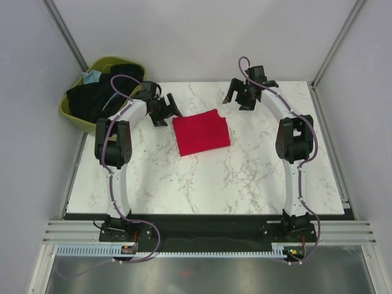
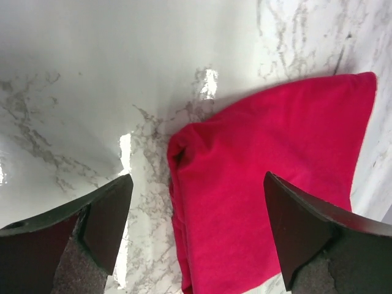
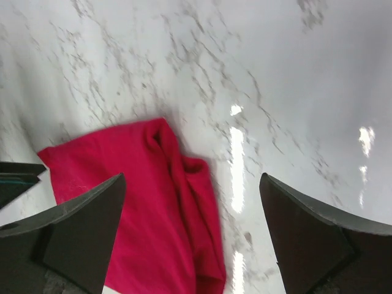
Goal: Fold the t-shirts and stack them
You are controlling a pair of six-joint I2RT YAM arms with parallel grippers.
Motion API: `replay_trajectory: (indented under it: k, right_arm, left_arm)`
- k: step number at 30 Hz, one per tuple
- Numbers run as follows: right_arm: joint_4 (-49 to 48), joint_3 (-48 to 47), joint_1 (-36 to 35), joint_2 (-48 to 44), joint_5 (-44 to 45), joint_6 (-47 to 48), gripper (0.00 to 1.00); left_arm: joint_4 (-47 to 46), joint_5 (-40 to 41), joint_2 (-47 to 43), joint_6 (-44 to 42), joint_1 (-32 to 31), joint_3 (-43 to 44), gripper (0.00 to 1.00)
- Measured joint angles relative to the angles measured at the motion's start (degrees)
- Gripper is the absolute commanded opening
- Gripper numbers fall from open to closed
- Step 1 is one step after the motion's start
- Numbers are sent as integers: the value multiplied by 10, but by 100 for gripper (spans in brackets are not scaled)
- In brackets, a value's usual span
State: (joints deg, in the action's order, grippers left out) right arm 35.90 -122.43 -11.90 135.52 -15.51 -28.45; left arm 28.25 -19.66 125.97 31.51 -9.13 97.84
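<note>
The right gripper lowers its open fingers next, down and to the left in the top view, astride the t-shirt's layered side edge [image 1: 223, 122] [image 3: 191, 179].
A bright red t-shirt [image 1: 201, 131] lies folded into a small rectangle on the marble table, at the back middle. It also shows in the left wrist view [image 2: 269, 196] and in the right wrist view [image 3: 147, 208]. My left gripper [image 1: 166, 108] hangs open and empty just left of the shirt's far left corner. My right gripper [image 1: 240, 95] is open and empty, above the table just off the shirt's back right corner. Black t-shirts [image 1: 98, 95] and a light blue one [image 1: 92, 76] lie bundled in the basket.
An olive-green plastic basket [image 1: 70, 116] stands on the table's back left corner, against the left wall. White walls close in the back and both sides. The marble table [image 1: 245, 177] ends at a dark front edge by the arm bases.
</note>
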Motion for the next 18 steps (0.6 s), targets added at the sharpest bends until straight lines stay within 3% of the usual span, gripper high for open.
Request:
replay_trajectory:
  k: [5,8,15,18]
  right_arm:
    - [-41,163,17,-87,-28,16,98]
    - [-67,214,9,-103,-51,26,98]
    - [-96,225,-19,-74,-85,37,98]
    - [-104,203,-26,-50,-98,38,84]
  left_arm:
    - [8,0,-29,-5,-8,10,97]
    - [10,1,-73,-7,-15,5,96]
    - [3,0,-254,-26,-35,-91,96]
    - [0,0,-346,-39,-43,-171,96]
